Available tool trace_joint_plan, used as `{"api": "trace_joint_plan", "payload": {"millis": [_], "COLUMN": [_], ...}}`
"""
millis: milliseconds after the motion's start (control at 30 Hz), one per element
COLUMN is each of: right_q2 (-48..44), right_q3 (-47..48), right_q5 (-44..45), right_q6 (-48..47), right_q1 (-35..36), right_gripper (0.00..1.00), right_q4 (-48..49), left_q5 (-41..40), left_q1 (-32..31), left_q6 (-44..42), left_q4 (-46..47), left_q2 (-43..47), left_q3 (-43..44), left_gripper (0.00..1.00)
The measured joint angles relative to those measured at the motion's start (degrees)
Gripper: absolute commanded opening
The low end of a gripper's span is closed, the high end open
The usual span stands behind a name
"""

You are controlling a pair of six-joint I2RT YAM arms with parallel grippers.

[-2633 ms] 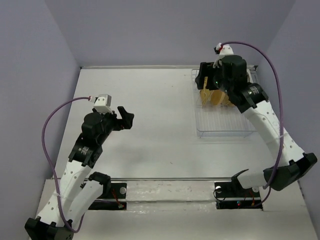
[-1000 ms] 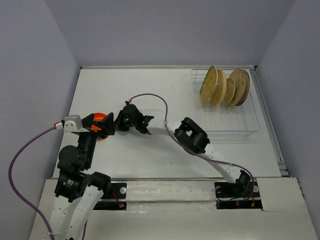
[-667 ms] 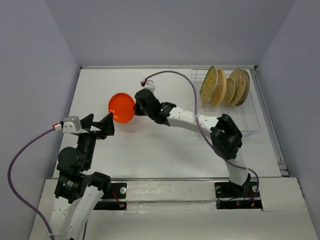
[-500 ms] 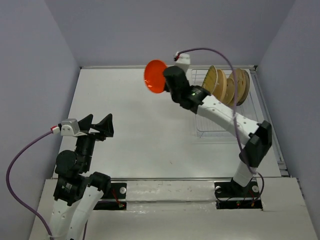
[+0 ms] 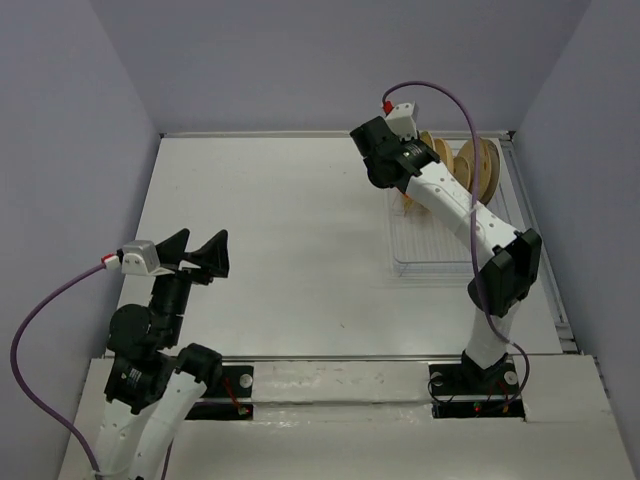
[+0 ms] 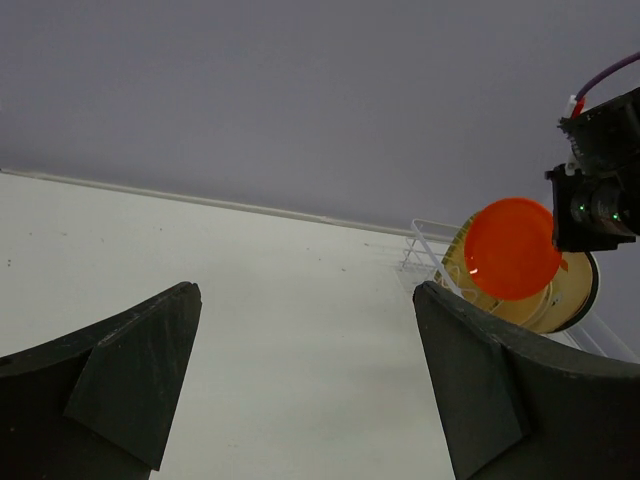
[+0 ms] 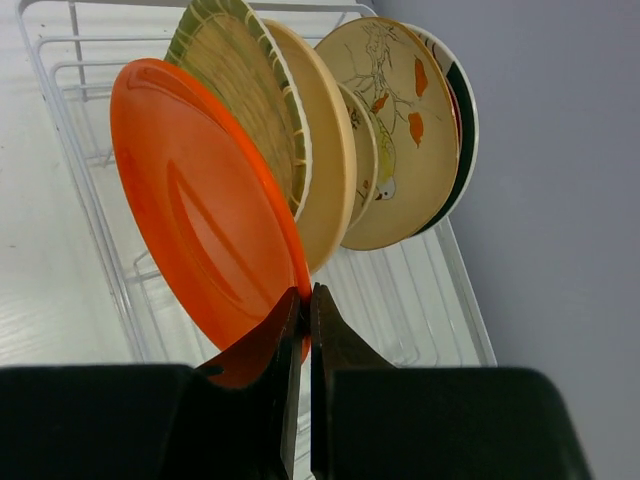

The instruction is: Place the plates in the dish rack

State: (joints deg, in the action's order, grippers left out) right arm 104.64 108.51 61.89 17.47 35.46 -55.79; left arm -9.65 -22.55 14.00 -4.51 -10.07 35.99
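Observation:
My right gripper should lower the small orange-red plate point(image 7: 200, 210) into the rack point(image 7: 80, 130) next, beside the yellow-green woven-look plate. The space by the rack's side bar is empty.
My right gripper point(image 7: 305, 295) is shut on the lower rim of the small orange-red plate point(image 7: 200, 210) and holds it on edge over the dish rack point(image 7: 80, 130). The plate is just in front of the yellow-green woven-look plate point(image 7: 240, 90). Behind that stand the tan plate point(image 7: 330, 150), a small floral one point(image 7: 365, 150), the cream leaf-print plate point(image 7: 400, 130) and the white rimmed plate point(image 7: 462, 110). From above, the right wrist point(image 5: 392, 152) hides the orange plate. My left gripper point(image 5: 197, 248) hangs open and holds nothing at the near left.
The rack point(image 5: 450, 250) sits at the far right of the white table point(image 5: 280, 230), close to the back wall and the right wall. The rack's front half holds no plates. The left wrist view shows the orange plate point(image 6: 512, 248) far off.
The right arm swung the orange-red plate from beside the left gripper, across the table and up to the rack. The left gripper pulled back a little and stayed open.

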Motion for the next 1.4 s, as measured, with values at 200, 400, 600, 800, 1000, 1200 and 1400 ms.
{"api": "trace_joint_plan", "payload": {"millis": [200,400,600,800,1000,1200,1400], "right_q2": [6.9,12.8,17.0,18.9,21.9,20.8,9.3], "right_q3": [8.0,14.2,16.9,17.4,17.4,13.2,4.2], "right_q5": [1.4,1.6,1.0,-1.2,-4.4,-7.2,-12.6], "right_q6": [0.0,0.1,0.0,-1.1,-1.4,-1.0,-1.5], "right_q1": [-0.9,-2.4,-4.4,-5.0,-5.0,-5.0,-5.0], "right_gripper": [0.07,0.07,0.07,0.07,0.17,0.48,0.63], "right_q4": [-6.9,-10.8,-12.2,-10.8,-8.7,-4.5,1.4], "left_q5": [0.0,-0.1,-0.3,-0.7,-1.0,-1.2,-1.8], "left_q1": [-0.9,-2.4,-3.8,-4.1,-4.1,-4.1,-4.1], "left_q6": [0.0,0.0,0.0,0.0,-0.1,-0.1,-0.1], "left_q4": [0.0,0.0,0.0,0.0,0.0,0.0,-0.1], "left_q2": [1.2,2.4,2.9,2.9,2.9,2.0,0.0], "left_q3": [0.0,0.0,0.0,0.0,0.0,0.0,0.0], "left_gripper": [0.99,0.99,0.99,0.99,0.99,0.99,0.99]}}
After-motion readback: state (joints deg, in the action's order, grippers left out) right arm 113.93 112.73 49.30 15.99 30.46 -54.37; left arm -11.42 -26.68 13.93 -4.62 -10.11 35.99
